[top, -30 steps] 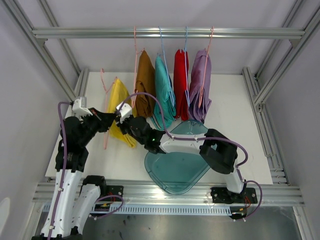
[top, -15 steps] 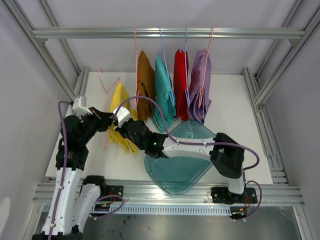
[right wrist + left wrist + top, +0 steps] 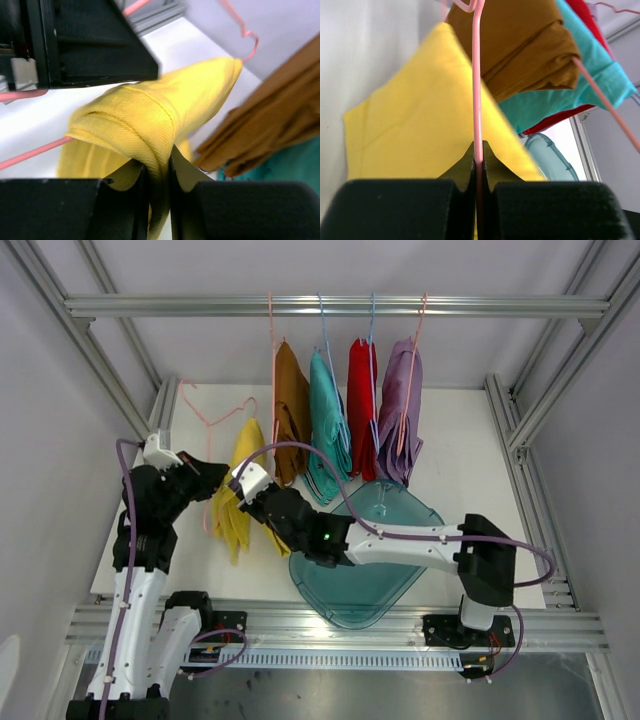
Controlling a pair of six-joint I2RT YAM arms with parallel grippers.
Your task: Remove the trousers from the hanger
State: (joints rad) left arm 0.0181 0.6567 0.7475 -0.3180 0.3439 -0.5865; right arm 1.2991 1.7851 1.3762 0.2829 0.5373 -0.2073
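My left gripper holds the hanger while my right gripper next pulls the trousers to the right in the top view. My right gripper then lowers them and lets them go over the blue-green tray (image 3: 357, 587).
The yellow trousers (image 3: 240, 502) hang half off a pink hanger (image 3: 207, 422) held out over the table's left side, away from the rail. My left gripper (image 3: 212, 473) is shut on the hanger's thin wire (image 3: 476, 90), with the yellow trousers (image 3: 420, 130) right behind it. Just to its right, my right gripper (image 3: 246, 492) is shut on a bunched fold of the yellow trousers (image 3: 135, 120). That fold runs down between the right gripper's (image 3: 157, 167) jaws. The brown (image 3: 290, 405), teal (image 3: 328, 420), red (image 3: 362, 400) and lilac (image 3: 402, 410) trousers hang on hangers from the rail (image 3: 200, 305).
A clear blue-green tray (image 3: 385, 585) lies on the table under my right arm. Metal frame posts stand on both sides. In the right wrist view the left gripper's black body (image 3: 85, 40) sits close above the yellow cloth, and the brown trousers (image 3: 270, 125) hang to the right.
The hanger has tipped up and to the left in my left gripper. My right gripper has drawn the yellow trousers down and toward me, so they hang longer along the hanger.
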